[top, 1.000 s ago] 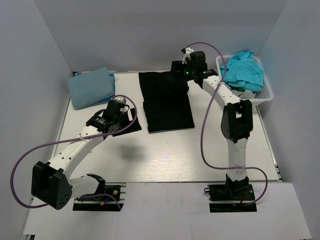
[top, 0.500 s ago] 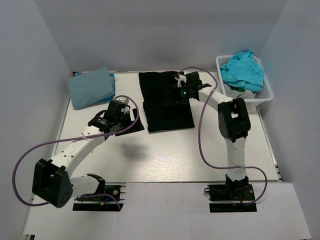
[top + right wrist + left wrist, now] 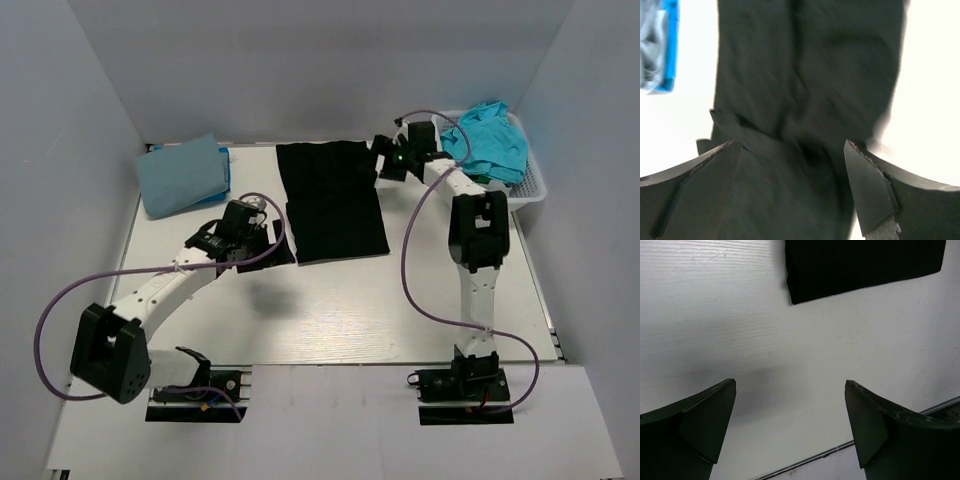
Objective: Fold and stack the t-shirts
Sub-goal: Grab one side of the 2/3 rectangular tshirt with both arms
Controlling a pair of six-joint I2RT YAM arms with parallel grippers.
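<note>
Next, my left gripper moves down and over to its right in the top view, past bare table, onto the shirt's near corner (image 3: pixel 300 261) (image 3: pixel 796 297).
A black t-shirt (image 3: pixel 330 205) lies folded into a long rectangle in the middle of the table. My right gripper (image 3: pixel 386 162) is open at its far right edge. In the right wrist view the black cloth (image 3: pixel 805 75) fills the space under the open gripper (image 3: pixel 790 142), with nothing held. My left gripper (image 3: pixel 272 240) is open just left of the shirt's near left corner. In the left wrist view that corner (image 3: pixel 860 262) lies beyond the gripper (image 3: pixel 790 382), over bare table. A folded light blue t-shirt (image 3: pixel 183 176) lies at the back left. A turquoise t-shirt (image 3: pixel 487 142) is heaped in the basket.
The white slotted basket (image 3: pixel 530 190) stands at the back right against the wall. Grey walls close in the table on the left, back and right. A bright turquoise edge (image 3: pixel 669 45) of the back-left pile shows in the right wrist view.
My right gripper dipped over the black shirt's far part, then drew back right to its edge. My left gripper moved right towards the shirt's near left corner.
</note>
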